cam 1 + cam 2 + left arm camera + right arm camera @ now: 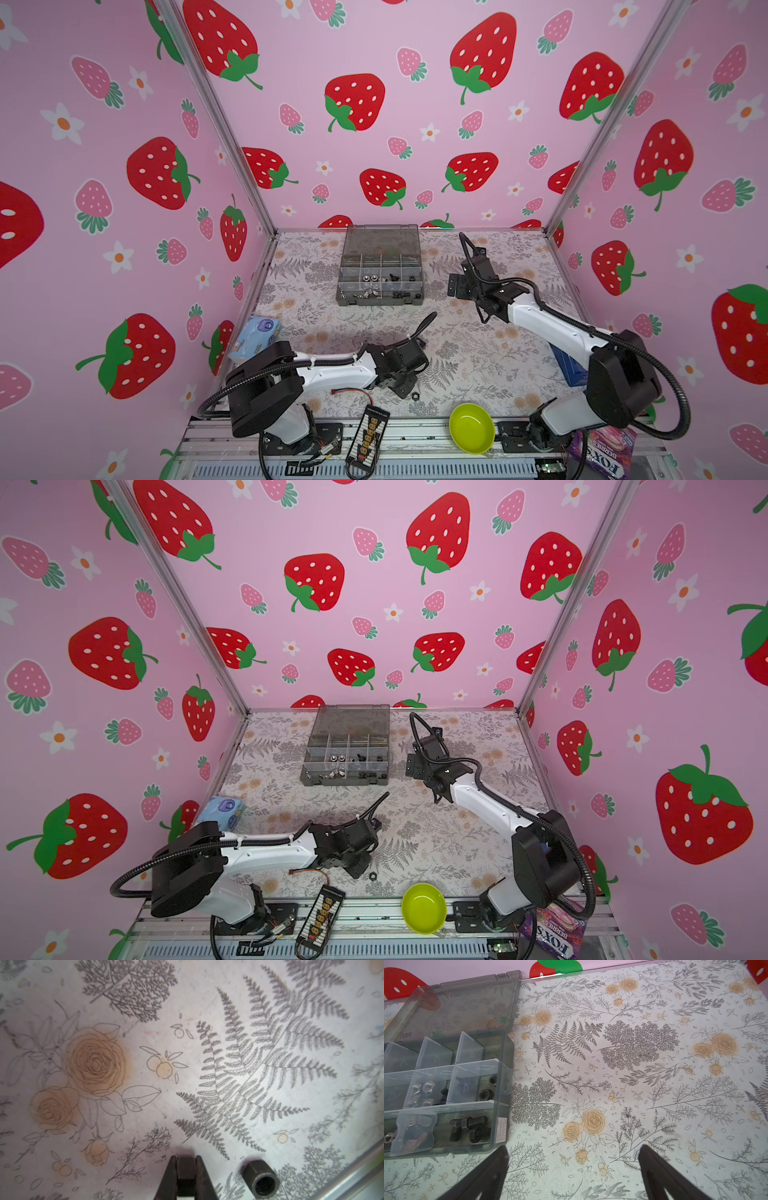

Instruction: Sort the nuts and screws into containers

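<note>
My left gripper next needs to lift the held nut, carry it outward over the section of the organizer box with black nuts and release it among the matching nuts, because that section is outward of my left gripper.
My left gripper (pixel 186 1158) is shut on a black hexagonal nut (pixel 186 1167), held low over the floral table. A second black hexagonal nut (pixel 262 1178) lies on the table just beside it, seen in both top views (pixel 414 396) (pixel 372 875) by the left gripper (pixel 409 388). The smoky-grey organizer box (pixel 378 300) (pixel 345 781) stands at the back with its lid open. In the right wrist view its containers (pixel 500 1105) hold black screws (pixel 475 1124), black nuts (pixel 485 1094) and silver nuts (pixel 426 1087). My right gripper (pixel 573 1151) (pixel 455 286) hovers open and empty to the right of the box.
A lime-green bowl (pixel 471 428) sits at the front edge. A red-and-black wire (pixel 353 392) and a black connector board (pixel 368 432) lie front left. A blue tissue pack (pixel 255 336) is at the left wall, a blue box (pixel 569 365) under the right arm.
</note>
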### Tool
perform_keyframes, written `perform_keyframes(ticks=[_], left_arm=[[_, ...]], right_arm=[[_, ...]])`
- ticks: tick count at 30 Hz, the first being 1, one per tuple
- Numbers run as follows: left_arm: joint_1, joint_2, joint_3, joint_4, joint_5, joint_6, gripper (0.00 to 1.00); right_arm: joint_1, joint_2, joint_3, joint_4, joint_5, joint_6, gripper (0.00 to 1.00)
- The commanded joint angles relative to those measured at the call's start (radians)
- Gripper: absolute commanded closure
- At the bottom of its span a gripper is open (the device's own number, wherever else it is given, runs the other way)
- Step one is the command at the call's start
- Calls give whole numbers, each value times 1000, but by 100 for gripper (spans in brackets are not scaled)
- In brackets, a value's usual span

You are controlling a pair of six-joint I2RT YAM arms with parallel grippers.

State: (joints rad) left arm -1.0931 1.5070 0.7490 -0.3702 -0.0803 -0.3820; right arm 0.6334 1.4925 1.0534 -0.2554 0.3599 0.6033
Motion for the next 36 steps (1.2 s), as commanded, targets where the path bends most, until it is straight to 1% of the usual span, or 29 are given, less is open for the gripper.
perform_keyframes(ticks=[1,6,9,12,19,23,27,32,36], left_arm=[[15,-51,42,-29,-75,-24,90],[66,-89,93,-14,-135,-35,91],[117,-94,131,26,-129,-43,91],[166,-78,175,74,-131,-33,91],[280,4,324,107,-134,-22,92],[354,88,429,114,-101,-21,93],[405,196,547,96,-94,-9,93],[446,330,688,78,-100,6,92],[461,440,802,46,-103,20,92]], right_arm=[[-6,-44,-31,-14,33,27,0],[-6,-79,-78,11,38,49,0],[-6,-93,-96,13,42,66,0],[-6,-107,-121,19,45,80,0],[-6,-123,-156,26,72,97,0],[-6,-115,-159,33,72,103,0],[-5,-109,-162,36,79,111,0],[-6,-104,-173,39,71,121,0],[-6,-110,-183,46,57,127,0]])
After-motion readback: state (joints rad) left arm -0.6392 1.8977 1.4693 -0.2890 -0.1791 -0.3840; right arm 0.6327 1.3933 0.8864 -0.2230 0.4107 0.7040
